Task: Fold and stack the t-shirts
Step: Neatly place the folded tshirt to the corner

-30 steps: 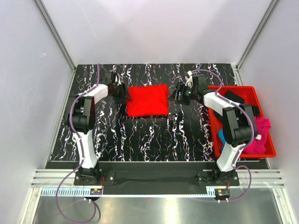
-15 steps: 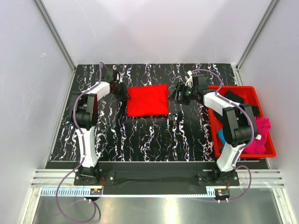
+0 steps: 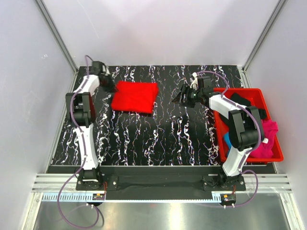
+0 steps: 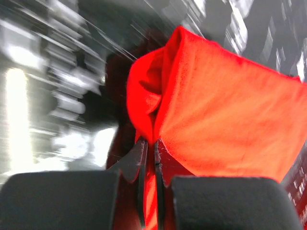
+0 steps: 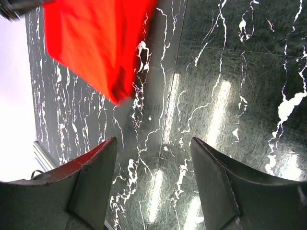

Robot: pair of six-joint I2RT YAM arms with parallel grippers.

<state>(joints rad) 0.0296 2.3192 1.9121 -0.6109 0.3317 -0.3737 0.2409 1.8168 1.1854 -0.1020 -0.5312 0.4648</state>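
Observation:
The far corner of the table is bare, so my left gripper next needs to pull to the left in the top view toward it and release the t-shirt there.
A folded bright red t-shirt [image 3: 135, 96] lies on the black marbled table [image 3: 158, 134] at the back left. My left gripper [image 3: 112, 87] is shut on its left edge; in the left wrist view the red t-shirt [image 4: 225, 115] is pinched between the nearly closed jaws of the left gripper [image 4: 149, 143]. My right gripper [image 3: 180, 98] hovers open over bare table to the right of the shirt. In the right wrist view the red t-shirt [image 5: 98, 43] sits ahead of the open right gripper [image 5: 153, 148], apart from it. More t-shirts, black [image 3: 242, 100] and magenta-pink [image 3: 268, 136], lie in the bin.
A rigid red plastic bin [image 3: 240, 92] stands at the right edge of the table, behind my right arm. White walls with metal frame posts [image 3: 56, 36] enclose the table on three sides.
My left gripper closed on the red t-shirt's left edge and dragged it left and toward the back. The right arm stayed still.

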